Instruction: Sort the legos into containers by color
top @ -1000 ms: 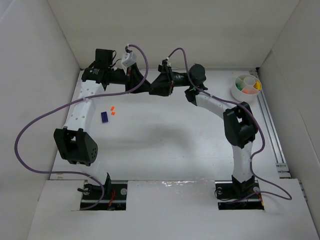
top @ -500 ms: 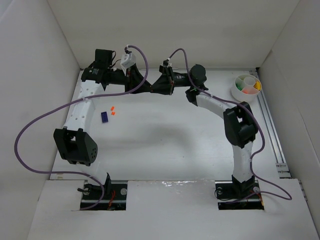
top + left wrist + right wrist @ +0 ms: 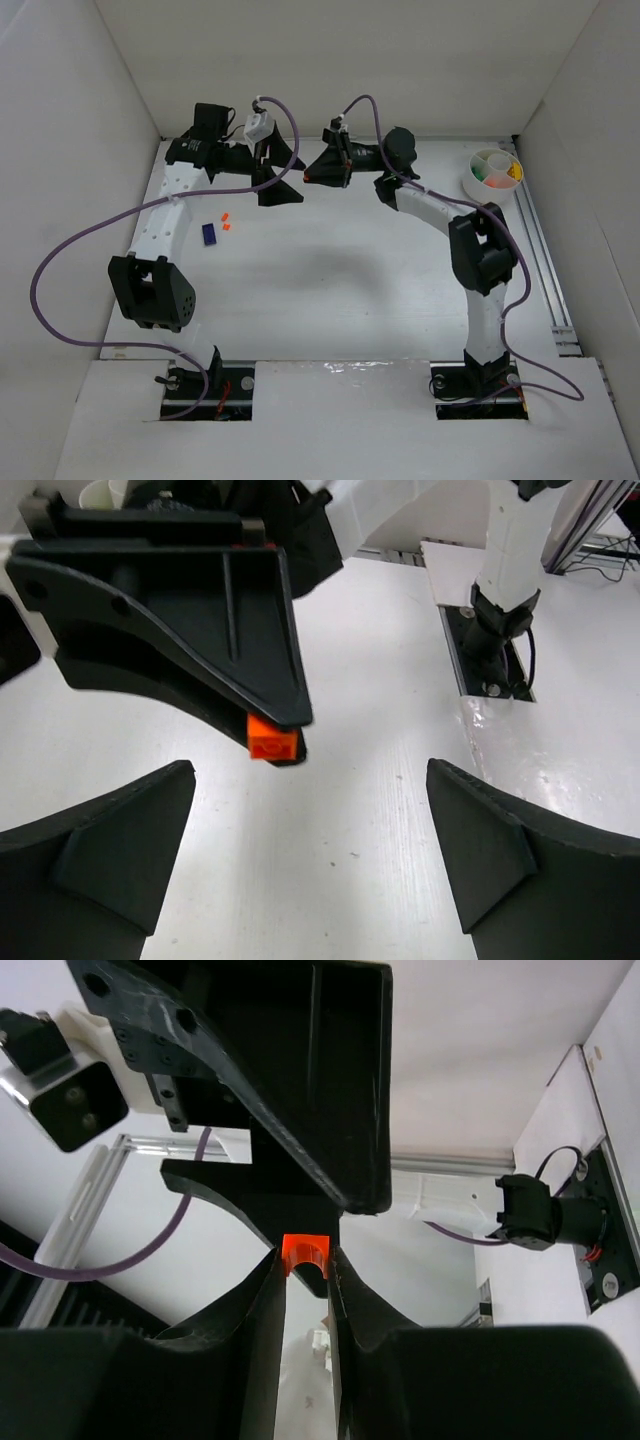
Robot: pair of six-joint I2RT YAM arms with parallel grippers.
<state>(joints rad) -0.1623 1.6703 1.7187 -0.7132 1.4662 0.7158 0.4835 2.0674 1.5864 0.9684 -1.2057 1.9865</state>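
The container's orange wedge [image 3: 498, 182] is right of my right gripper in the top view, so I will swing over it, turn down and release the matching lego.
My right gripper [image 3: 305, 1262] is shut on a tiny orange lego [image 3: 305, 1252], pinched at the fingertips; the same brick [image 3: 273, 742] shows in the left wrist view at the tip of the right gripper's fingers [image 3: 210, 640]. My left gripper [image 3: 310, 780] stands wide open just in front of it, nothing between its fingers. From above, the left gripper [image 3: 288, 174] and right gripper [image 3: 309, 178] meet tip to tip at the back of the table. A dark blue lego [image 3: 209, 233] and two orange legos [image 3: 226, 221] lie at the left. The white divided container [image 3: 470, 186] sits at the back right.
The container's wedges hold green [image 3: 479, 173], orange [image 3: 493, 182] and yellow [image 3: 514, 172] pieces. White walls enclose the table on three sides. A metal rail [image 3: 545, 250] runs along the right edge. Purple cables loop off both arms.
My left gripper has gone from shut to wide open, letting go of the orange lego. The right gripper closed on the brick and keeps it. The two grippers have drawn slightly apart.
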